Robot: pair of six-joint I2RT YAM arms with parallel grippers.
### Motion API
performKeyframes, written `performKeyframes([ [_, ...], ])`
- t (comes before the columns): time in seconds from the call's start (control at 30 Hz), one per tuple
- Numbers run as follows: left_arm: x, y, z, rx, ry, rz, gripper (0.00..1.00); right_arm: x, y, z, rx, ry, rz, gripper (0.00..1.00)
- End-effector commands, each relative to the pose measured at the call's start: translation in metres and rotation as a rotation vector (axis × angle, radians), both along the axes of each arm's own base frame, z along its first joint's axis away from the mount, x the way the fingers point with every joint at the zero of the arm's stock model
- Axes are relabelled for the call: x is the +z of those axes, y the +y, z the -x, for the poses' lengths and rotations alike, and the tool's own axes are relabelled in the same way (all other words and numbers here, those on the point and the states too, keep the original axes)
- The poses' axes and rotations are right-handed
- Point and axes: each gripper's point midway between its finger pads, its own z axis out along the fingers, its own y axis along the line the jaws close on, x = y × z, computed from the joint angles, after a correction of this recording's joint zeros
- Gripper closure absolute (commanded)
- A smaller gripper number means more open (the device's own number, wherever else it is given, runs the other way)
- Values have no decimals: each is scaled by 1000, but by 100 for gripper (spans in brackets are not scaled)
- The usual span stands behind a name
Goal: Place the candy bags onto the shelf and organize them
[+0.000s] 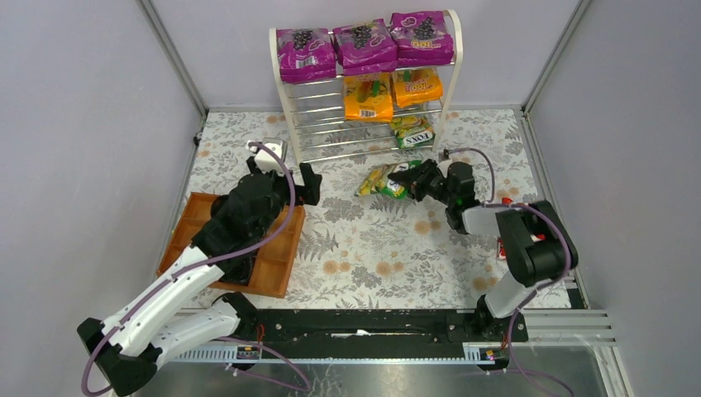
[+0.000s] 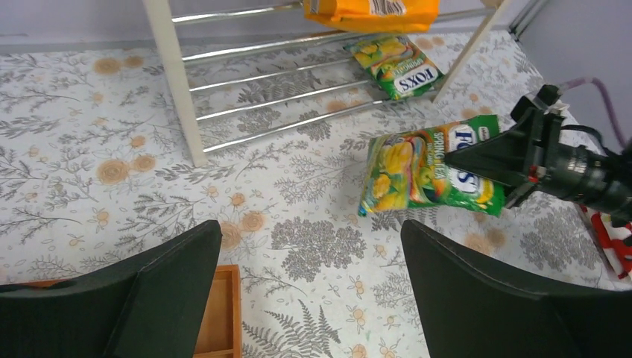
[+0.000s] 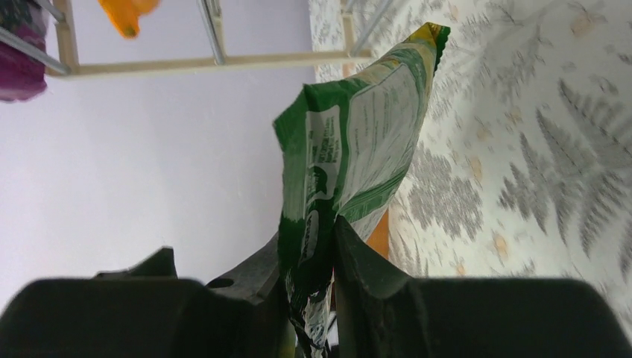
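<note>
The rods of the low level beside the shelved FOXS bag (image 1: pixel 373 137) are bare, so I should next move my right gripper outward over them and release the held bag.
The white shelf (image 1: pixel 283 98) stands at the back, with three purple candy bags (image 1: pixel 364 45) on top, two orange bags (image 1: pixel 369 97) on the middle tier and one green-yellow FOXS bag (image 1: pixel 412 131) on a low tier. My right gripper (image 1: pixel 411 179) is shut on a second green-yellow FOXS bag (image 1: pixel 382 179), holding it by one end above the table in front of the shelf. The bag also shows in the left wrist view (image 2: pixel 421 171) and the right wrist view (image 3: pixel 350 156). My left gripper (image 1: pixel 307 184) is open and empty, left of the held bag.
A brown wooden tray (image 1: pixel 280 263) lies at the left under my left arm. A red packet (image 1: pixel 501 249) lies beside the right arm. Grey walls close in the flowered table on three sides.
</note>
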Motion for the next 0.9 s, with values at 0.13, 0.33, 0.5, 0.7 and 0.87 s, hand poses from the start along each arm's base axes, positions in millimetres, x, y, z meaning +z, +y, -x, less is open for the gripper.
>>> performKeyframes([
  [0.13, 28, 8, -1, 51, -110, 52, 5, 49, 20, -88, -221, -195, -201, 86],
  [0.33, 24, 1, 2, 26, -108, 40, 4, 51, 23, -141, -350, -264, -226, 86],
  [0.5, 21, -4, 4, 13, -107, 26, 4, 39, 26, -183, -418, -259, -232, 86],
  [0.7, 19, -5, 4, 10, -108, 14, 4, 27, 31, -222, -470, -271, -229, 86],
  [0.87, 13, -11, 3, -6, -92, 7, 4, 25, 28, -243, -531, -270, -172, 86],
])
